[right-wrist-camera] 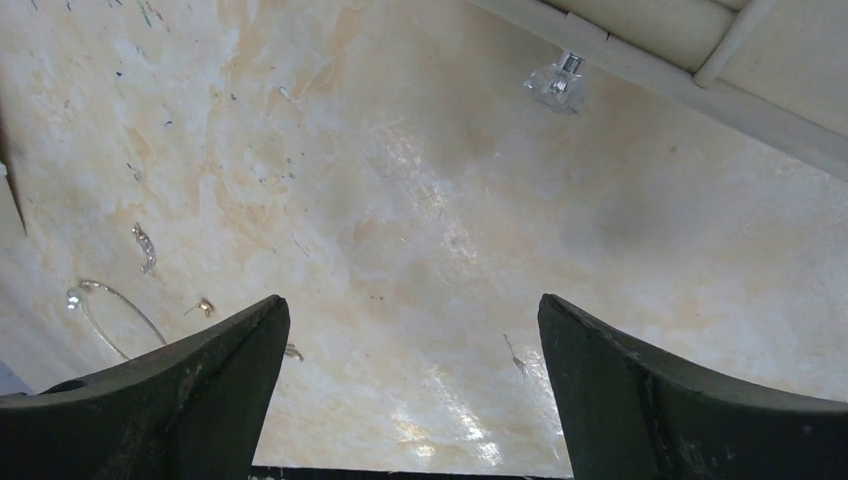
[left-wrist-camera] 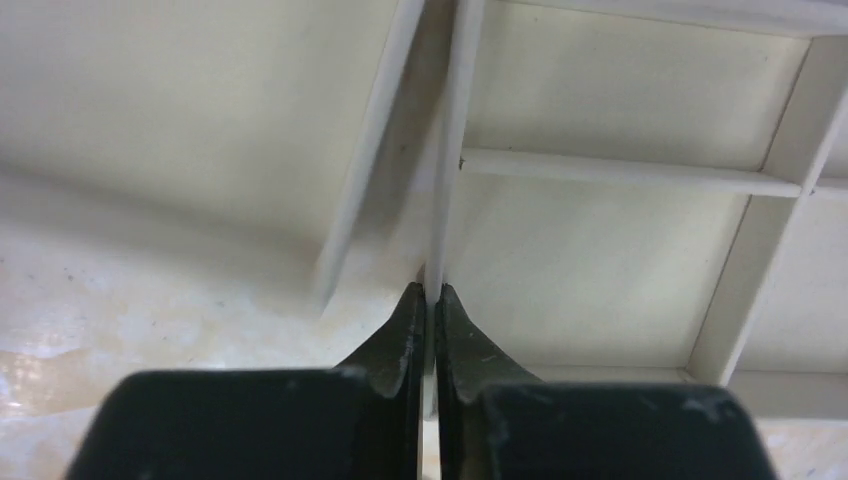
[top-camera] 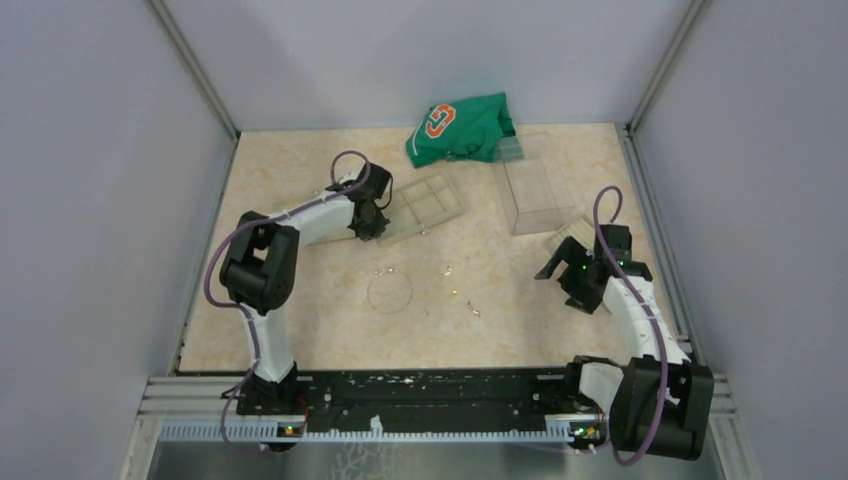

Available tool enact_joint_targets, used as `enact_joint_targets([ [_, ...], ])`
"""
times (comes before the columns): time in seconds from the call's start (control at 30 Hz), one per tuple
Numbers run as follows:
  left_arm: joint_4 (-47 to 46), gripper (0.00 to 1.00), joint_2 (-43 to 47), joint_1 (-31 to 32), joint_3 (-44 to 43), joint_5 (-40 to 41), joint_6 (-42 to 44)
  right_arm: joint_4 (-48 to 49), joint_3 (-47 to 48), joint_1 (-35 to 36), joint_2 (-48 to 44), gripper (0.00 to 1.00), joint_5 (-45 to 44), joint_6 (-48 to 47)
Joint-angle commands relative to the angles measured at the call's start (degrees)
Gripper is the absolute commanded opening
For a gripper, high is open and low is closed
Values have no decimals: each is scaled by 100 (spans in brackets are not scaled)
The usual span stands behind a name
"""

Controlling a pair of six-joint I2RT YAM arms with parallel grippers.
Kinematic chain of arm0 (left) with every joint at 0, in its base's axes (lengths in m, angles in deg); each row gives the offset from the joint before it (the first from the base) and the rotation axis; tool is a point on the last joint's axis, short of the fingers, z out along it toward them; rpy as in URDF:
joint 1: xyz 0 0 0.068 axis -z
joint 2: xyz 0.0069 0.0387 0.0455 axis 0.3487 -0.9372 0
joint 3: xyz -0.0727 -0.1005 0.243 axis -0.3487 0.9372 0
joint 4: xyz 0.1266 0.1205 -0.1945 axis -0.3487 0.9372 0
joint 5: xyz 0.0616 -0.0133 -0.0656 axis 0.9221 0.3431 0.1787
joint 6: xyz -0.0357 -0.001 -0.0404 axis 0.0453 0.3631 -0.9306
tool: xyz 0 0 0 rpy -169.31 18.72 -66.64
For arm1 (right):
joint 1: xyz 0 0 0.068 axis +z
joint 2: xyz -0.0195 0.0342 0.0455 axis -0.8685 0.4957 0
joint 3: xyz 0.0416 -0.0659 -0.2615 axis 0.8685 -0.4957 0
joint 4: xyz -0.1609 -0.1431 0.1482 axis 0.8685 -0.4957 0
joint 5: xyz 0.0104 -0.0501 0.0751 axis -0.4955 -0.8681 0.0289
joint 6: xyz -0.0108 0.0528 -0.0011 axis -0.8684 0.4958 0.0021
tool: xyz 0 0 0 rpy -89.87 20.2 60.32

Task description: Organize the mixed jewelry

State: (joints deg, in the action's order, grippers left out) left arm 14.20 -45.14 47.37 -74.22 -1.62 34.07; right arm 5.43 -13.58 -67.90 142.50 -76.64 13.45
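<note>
The robot's right gripper will next move across to its left in the top view and go down around the small golden bit, since the table around the bit is bare.
The mixed jewelry lies loose on the beige table: a thin wire hoop [top-camera: 390, 291] [right-wrist-camera: 110, 300] with small silvery bits around it [top-camera: 447, 270] [top-camera: 474, 309] [right-wrist-camera: 145, 247] [right-wrist-camera: 204, 306]. My left gripper [top-camera: 372, 215] [left-wrist-camera: 431, 290] is shut on the thin left wall [left-wrist-camera: 447, 150] of the cream-white compartmented box [top-camera: 425, 203]. Its jaws pinch that wall edge-on. My right gripper [top-camera: 558, 288] [right-wrist-camera: 412, 300] hangs open over bare table to the right of the jewelry, holding nothing. One tiny bit [right-wrist-camera: 514, 355] lies between its fingers on the table.
A green cloth with an orange logo [top-camera: 460, 128] lies at the back. A clear rectangular lid [top-camera: 533, 185] sits right of the box. A small clear part [top-camera: 572, 232] lies by the right gripper. Grey walls close in both sides.
</note>
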Motion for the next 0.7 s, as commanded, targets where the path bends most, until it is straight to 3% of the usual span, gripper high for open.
enact_joint_targets([
  [0.0, -183, 3, 462, 44, 403, -124, 859, 99, 231, 41, 75, 94, 86, -26],
  [0.27, -263, 0, 649, 226, 278, -194, 2682, -18, 607, 329, 69, 94, -84, -84],
  [0.53, -447, 0, 463, 427, 176, -834, 3446, -97, 1047, 1692, -208, 87, -760, 142],
  [0.6, -470, 8, 381, 508, 121, -966, 3506, -84, 1100, 2223, -200, 83, -1010, 236],
  [0.67, -359, 33, 368, 550, -17, -1011, 3437, -69, 1160, 2623, -78, 77, -1156, 322],
])
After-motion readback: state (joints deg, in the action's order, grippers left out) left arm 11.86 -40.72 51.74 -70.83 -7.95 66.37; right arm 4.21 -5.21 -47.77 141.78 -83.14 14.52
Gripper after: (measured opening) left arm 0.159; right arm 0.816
